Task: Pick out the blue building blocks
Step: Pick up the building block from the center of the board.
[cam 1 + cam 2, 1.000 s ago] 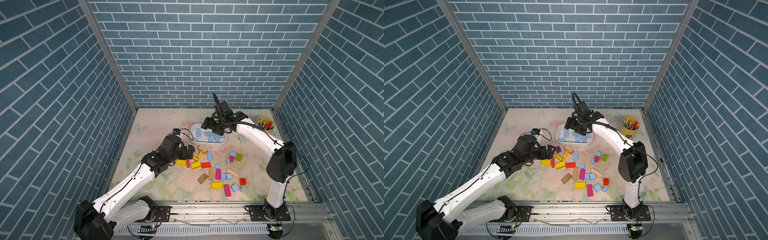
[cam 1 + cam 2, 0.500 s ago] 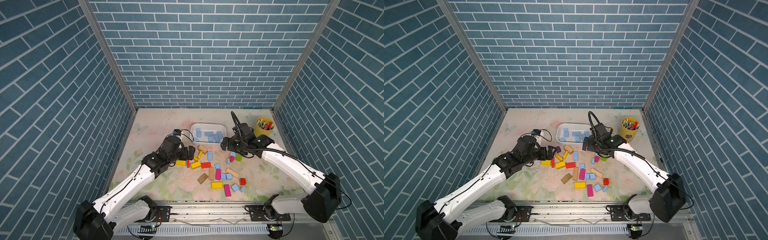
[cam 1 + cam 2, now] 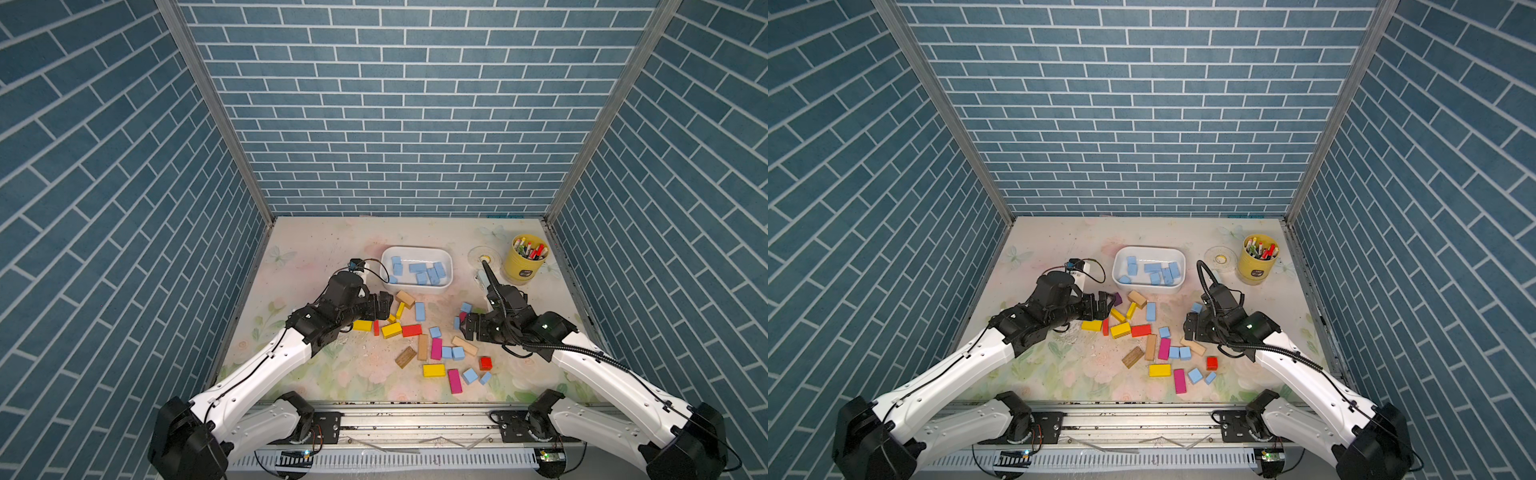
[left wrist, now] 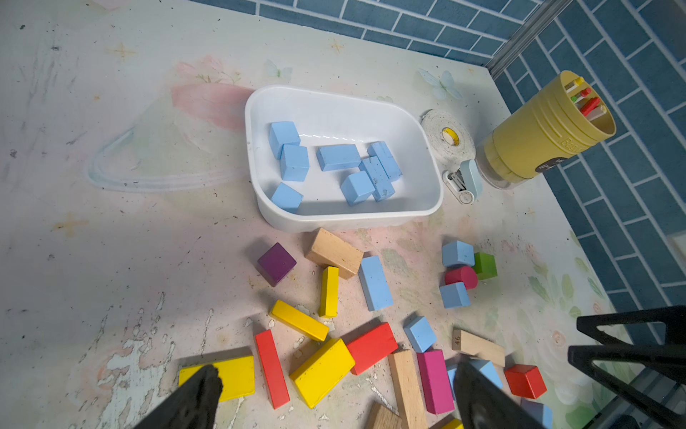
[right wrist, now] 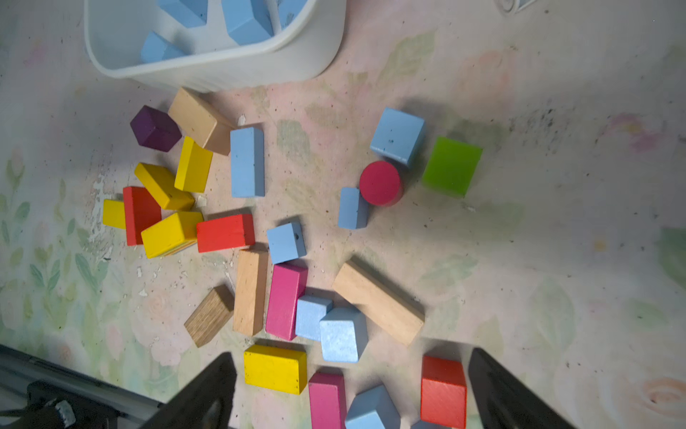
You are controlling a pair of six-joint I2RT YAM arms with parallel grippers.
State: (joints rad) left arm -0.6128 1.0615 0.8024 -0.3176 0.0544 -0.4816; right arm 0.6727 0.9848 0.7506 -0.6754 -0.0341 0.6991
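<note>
Next I should move my right gripper back and down onto the touching pair's larger block, which lies below it toward my base, because the block's near end juts free.
Several blue building blocks point(image 3: 417, 270) lie in the white tub point(image 3: 415, 248). Others are loose among the mixed pile: a long one point(image 3: 420, 311) point(image 5: 247, 161), a cube point(image 5: 397, 135), a touching pair point(image 3: 452, 353) point(image 5: 339, 334), and one near the front point(image 3: 470, 375). My left gripper point(image 3: 384, 303) point(image 4: 336, 386) is open at the pile's left edge, over yellow and red blocks. My right gripper point(image 3: 463, 328) point(image 5: 350, 371) is open above the pile's right side, holding nothing; a blue block point(image 5: 371, 408) lies below, between its fingers.
Yellow point(image 3: 391, 330), red point(image 3: 411, 330), magenta point(image 3: 436, 348), purple point(image 4: 276, 263), green point(image 5: 451, 165) and bare-wood point(image 3: 464, 345) blocks are mixed in. A yellow pen cup point(image 3: 524, 266), a tape roll point(image 3: 482, 255) and a pale gadget point(image 4: 466, 182) stand at the back right.
My right arm has swung from over the tub back to the right side of the pile, gripper open and empty. The left arm has stayed where it was.
</note>
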